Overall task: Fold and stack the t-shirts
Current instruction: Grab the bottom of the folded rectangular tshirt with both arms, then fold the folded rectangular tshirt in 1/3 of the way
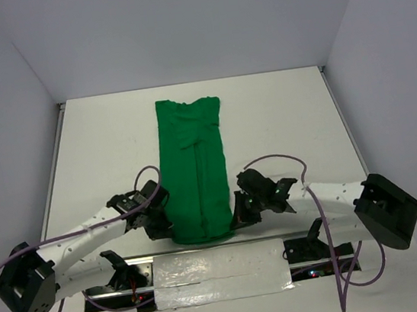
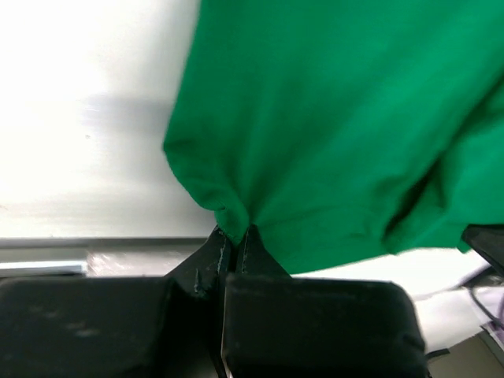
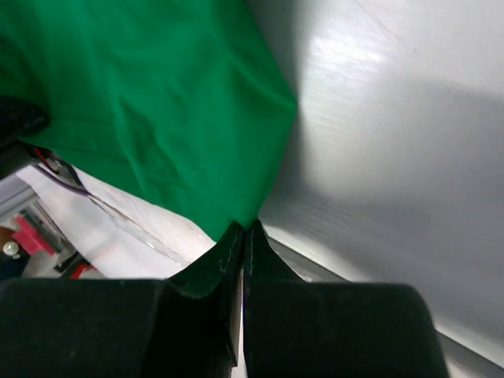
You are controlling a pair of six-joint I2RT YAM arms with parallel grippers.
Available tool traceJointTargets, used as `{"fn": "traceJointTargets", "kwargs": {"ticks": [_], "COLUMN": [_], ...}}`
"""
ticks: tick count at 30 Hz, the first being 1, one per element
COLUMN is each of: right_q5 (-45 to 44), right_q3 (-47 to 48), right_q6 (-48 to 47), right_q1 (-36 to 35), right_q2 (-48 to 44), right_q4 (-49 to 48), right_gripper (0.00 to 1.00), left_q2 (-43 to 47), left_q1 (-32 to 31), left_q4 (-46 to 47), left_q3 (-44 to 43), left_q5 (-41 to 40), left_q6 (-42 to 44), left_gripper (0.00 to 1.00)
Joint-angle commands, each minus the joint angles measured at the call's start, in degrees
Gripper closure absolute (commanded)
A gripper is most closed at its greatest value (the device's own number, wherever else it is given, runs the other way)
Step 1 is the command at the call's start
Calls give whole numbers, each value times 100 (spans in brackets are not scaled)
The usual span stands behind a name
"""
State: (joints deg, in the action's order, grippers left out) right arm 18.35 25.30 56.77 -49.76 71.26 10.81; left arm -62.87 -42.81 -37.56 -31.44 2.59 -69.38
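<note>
My left gripper next carries the t-shirt's near corner up and outward over the t-shirt's far half, folds the long t-shirt onto itself, and releases there.
The bright green t-shirt lies in a long narrow strip running from the table's far middle to its near edge, its sides folded in. My left gripper is shut on the shirt's near left corner, with cloth pinched between its tips. My right gripper is shut on the near right corner, its tips closed on the hem. Both near corners are lifted slightly off the table.
The white table is walled on the left, right and back. A strip of clear tape and a metal rail run along the near edge between the arm bases. Purple cables loop above both arms.
</note>
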Motion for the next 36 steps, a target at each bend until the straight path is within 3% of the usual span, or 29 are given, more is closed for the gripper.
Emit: {"fn": "traceJointTargets", "kwargs": {"ticks": [1,7,10,16,24,36], "right_q5": [-542,-1376,-1597,-1466,-1229,-1150], "right_q3": [510,1713,2285,3119,3920,5063], "right_q6": [-184,-667,-931,-1335,-1704,-1836], "right_q1": [-52,36,272,940,1618,1926], "right_q2": [-271,-87,212,826,1740,3042], "right_q4": [536,1309,1538,1398,1248,1283], "right_gripper": [100,100,100,100,100,100], "left_q2": [91,-409,-927,-2078,-2844,-3943], "left_q1": [-35,70,473,966,1555,2013], "left_q4": [-348,-735,-692,-419,11,109], "left_q3": [-485,-1776,-2662,-3770,-4247,-5231], "left_q5": [-144,-900,-1102,-1155,-796,-725], "left_q6": [-84,-14,223,794,1006,1296], "left_gripper": [100,100,100,100,100,100]}}
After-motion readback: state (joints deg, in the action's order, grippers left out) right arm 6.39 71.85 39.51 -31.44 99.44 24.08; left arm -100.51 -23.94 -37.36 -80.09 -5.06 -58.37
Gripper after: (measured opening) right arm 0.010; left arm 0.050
